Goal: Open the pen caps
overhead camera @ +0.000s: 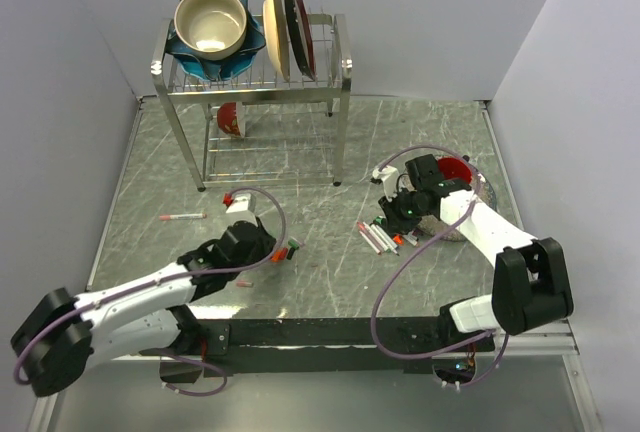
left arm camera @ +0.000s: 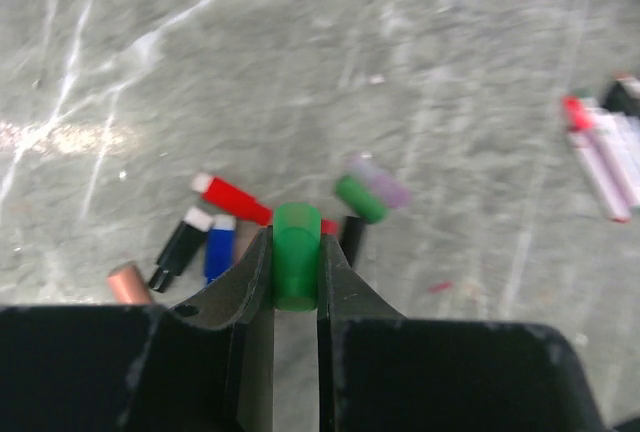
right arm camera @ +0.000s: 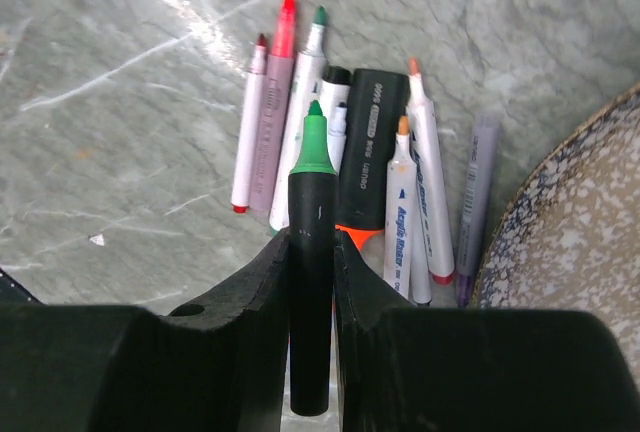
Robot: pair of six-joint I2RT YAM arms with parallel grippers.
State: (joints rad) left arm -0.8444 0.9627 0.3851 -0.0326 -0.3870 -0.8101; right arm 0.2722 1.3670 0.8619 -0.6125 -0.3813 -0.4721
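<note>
The green pen cap (left arm camera: 296, 252) will next go down in my left gripper toward the small heap of loose caps for release, since the other caps already lie together.
My left gripper (left arm camera: 296, 264) is shut on a green pen cap (left arm camera: 296, 252) above a small heap of loose caps: red (left arm camera: 232, 198), black (left arm camera: 182, 247), blue (left arm camera: 219, 248), a copper one (left arm camera: 128, 283), a green one and a lilac one (left arm camera: 368, 192). This heap shows in the top view (overhead camera: 286, 250) beside my left gripper (overhead camera: 262, 244). My right gripper (right arm camera: 312, 247) is shut on a black pen with a bare green tip (right arm camera: 311, 214), above several uncapped pens (right arm camera: 345, 157) lying side by side. The right gripper (overhead camera: 405, 207) and those pens (overhead camera: 380, 237) show in the top view.
A speckled plate (right arm camera: 580, 242) lies right of the pens, with a red bowl (overhead camera: 456, 168) by it. A dish rack (overhead camera: 255, 72) with bowls and plates stands at the back. A lone pen (overhead camera: 182, 216) lies at the left.
</note>
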